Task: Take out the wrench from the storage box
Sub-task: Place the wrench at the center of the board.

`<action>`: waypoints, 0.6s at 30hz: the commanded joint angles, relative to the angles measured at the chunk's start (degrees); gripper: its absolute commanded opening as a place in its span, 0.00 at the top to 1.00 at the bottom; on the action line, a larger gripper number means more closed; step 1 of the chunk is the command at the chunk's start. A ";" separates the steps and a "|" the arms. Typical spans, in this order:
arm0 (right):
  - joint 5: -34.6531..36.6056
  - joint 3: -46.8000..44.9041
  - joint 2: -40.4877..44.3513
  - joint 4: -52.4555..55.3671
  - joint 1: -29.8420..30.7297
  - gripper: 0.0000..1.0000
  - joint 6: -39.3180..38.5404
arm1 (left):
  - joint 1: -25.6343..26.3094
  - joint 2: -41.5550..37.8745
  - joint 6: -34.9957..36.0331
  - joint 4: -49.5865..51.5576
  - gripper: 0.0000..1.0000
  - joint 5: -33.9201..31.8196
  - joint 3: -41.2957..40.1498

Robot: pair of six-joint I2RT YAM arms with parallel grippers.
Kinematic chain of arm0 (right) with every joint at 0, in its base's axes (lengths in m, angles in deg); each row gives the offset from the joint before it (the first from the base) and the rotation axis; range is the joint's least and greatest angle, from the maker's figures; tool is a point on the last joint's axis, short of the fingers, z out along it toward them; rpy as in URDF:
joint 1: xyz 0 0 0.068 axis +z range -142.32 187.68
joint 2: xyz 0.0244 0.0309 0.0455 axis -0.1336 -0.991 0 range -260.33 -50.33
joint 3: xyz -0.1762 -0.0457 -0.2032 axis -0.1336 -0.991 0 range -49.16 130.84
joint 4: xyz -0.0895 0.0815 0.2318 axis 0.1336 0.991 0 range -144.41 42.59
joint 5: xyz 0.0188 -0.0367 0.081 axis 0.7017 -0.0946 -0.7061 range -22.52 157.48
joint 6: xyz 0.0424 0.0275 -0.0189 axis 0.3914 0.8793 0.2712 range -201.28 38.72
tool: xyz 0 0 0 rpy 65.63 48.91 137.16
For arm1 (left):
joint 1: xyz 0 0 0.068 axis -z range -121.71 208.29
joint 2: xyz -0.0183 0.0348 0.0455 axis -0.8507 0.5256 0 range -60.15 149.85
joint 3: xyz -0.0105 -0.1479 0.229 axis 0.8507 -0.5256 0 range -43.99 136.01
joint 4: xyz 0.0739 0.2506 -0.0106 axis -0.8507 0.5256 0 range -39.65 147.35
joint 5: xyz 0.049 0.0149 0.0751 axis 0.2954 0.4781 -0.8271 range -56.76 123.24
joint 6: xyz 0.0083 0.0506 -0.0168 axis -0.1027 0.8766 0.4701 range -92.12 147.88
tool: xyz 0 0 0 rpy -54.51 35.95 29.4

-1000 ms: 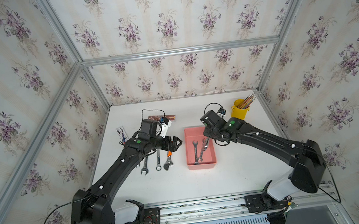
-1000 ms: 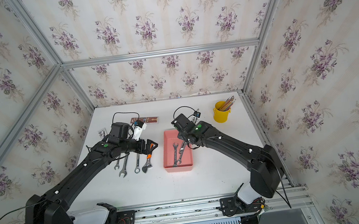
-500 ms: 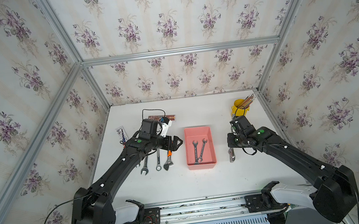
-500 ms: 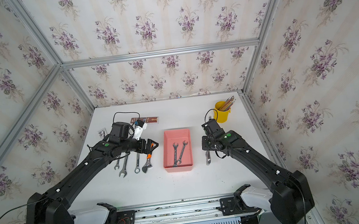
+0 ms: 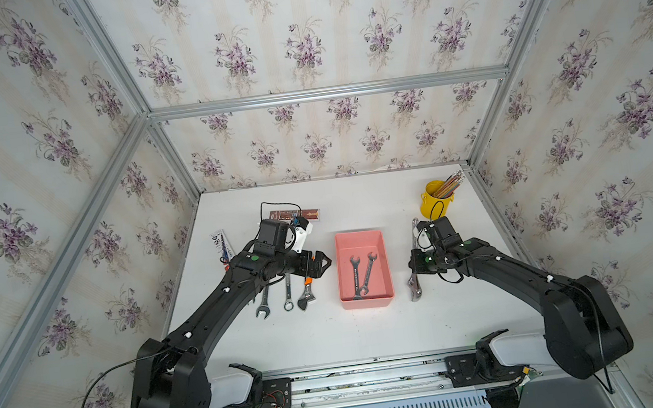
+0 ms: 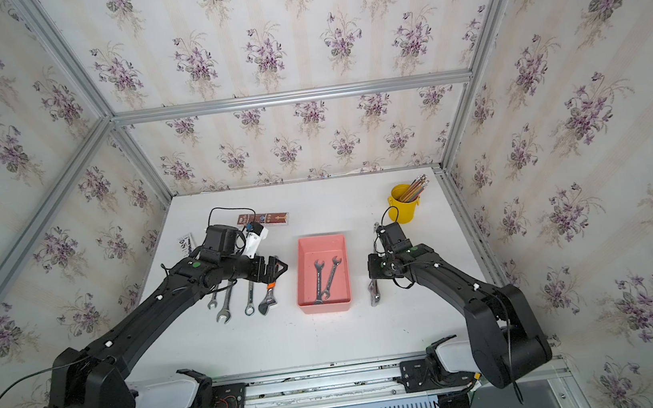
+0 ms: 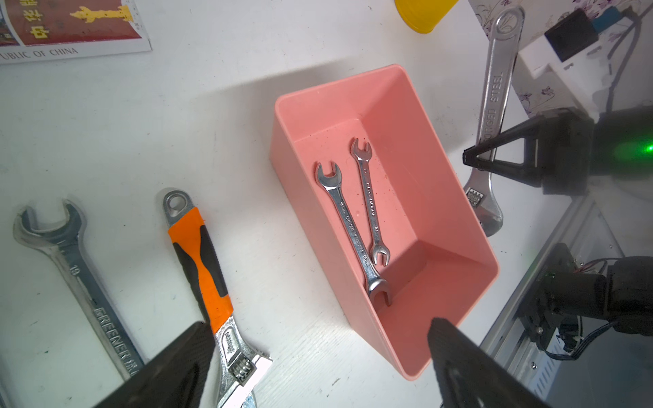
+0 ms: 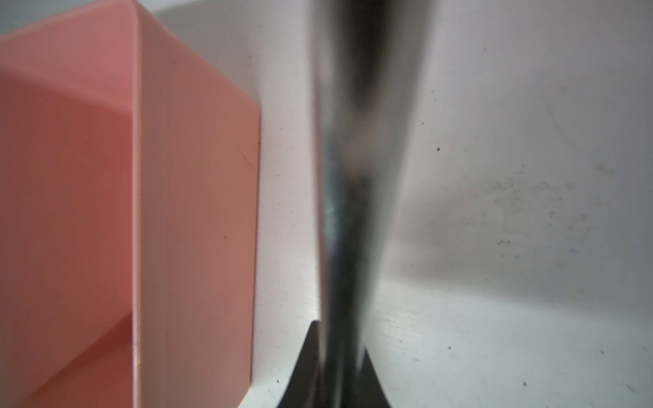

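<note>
I should next lower the wrench in my right gripper onto the bare tabletop (image 8: 295, 248) beside the storage box, which is the clear strip below, and let go of the wrench's handle.
The salmon-pink storage box (image 5: 360, 238) (image 6: 321, 242) stands mid-table with two small silver open-end wrenches (image 5: 362, 274) (image 7: 348, 226) side by side on its floor. Just right of the box, outside it, my right gripper (image 5: 417, 263) (image 8: 341, 328) is shut on the handle of a large silver adjustable wrench (image 5: 415, 290) (image 7: 494, 88) (image 8: 349, 176). The wrench runs along the box's right wall (image 8: 194, 212), low over the table. My left gripper (image 5: 321, 262) (image 7: 318, 328) hangs open and empty left of the box.
Left of the box lie three silver spanners (image 5: 263, 304) (image 5: 287, 295) and an orange-handled adjustable wrench (image 5: 307, 293) (image 7: 201, 254). A yellow cup of pencils (image 5: 437, 200) stands at the back right. A printed card (image 5: 294, 215) lies at the back left.
My right gripper has carried the large wrench from over the box to the table on its right and lowered it. The left arm has stayed still.
</note>
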 commanded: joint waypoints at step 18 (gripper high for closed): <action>-4.70 0.22 -10.74 -10.80 -2.33 1.00 -2.99 | -0.56 1.46 3.27 2.43 0.01 -0.05 -0.15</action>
